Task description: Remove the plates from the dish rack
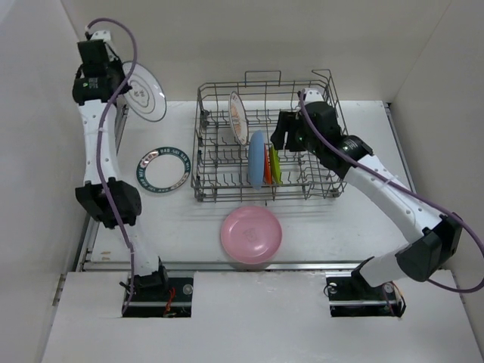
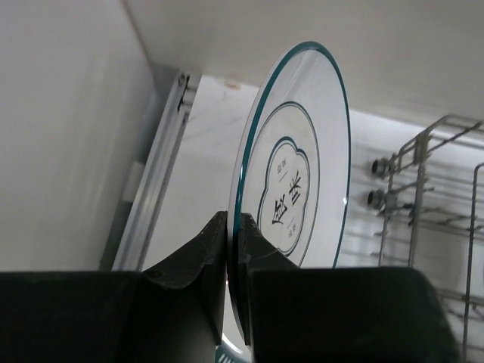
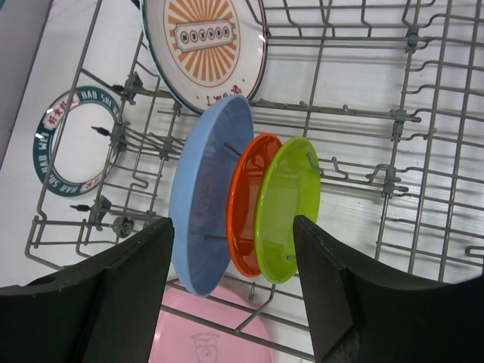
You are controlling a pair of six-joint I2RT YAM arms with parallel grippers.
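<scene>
The green lettered plate [image 1: 163, 169] lies flat and uncovered, so my left gripper should next move down and back, tilting to release the teal-edged plate onto it.
The grey wire dish rack [image 1: 200, 151] stands mid-table. Upright in it are a white sunburst plate [image 1: 238, 117], a blue plate [image 1: 257, 159], an orange plate [image 1: 268, 168] and a lime green plate [image 1: 277, 165]. My right gripper [image 1: 285, 138] hangs open over the rack. In its wrist view the right gripper [image 3: 233, 221] has one finger outside the blue plate [image 3: 204, 197] and the other outside the green plate [image 3: 291, 204], touching neither. At the far left my left gripper [image 2: 233, 219] is shut on the rim of a white teal-edged plate [image 2: 302, 151], held on edge in the air.
A pink plate [image 1: 251, 234] lies flat in front of the rack. A white plate with a dark green lettered band [image 1: 162, 169] lies left of the rack. White walls close in the left, back and right sides.
</scene>
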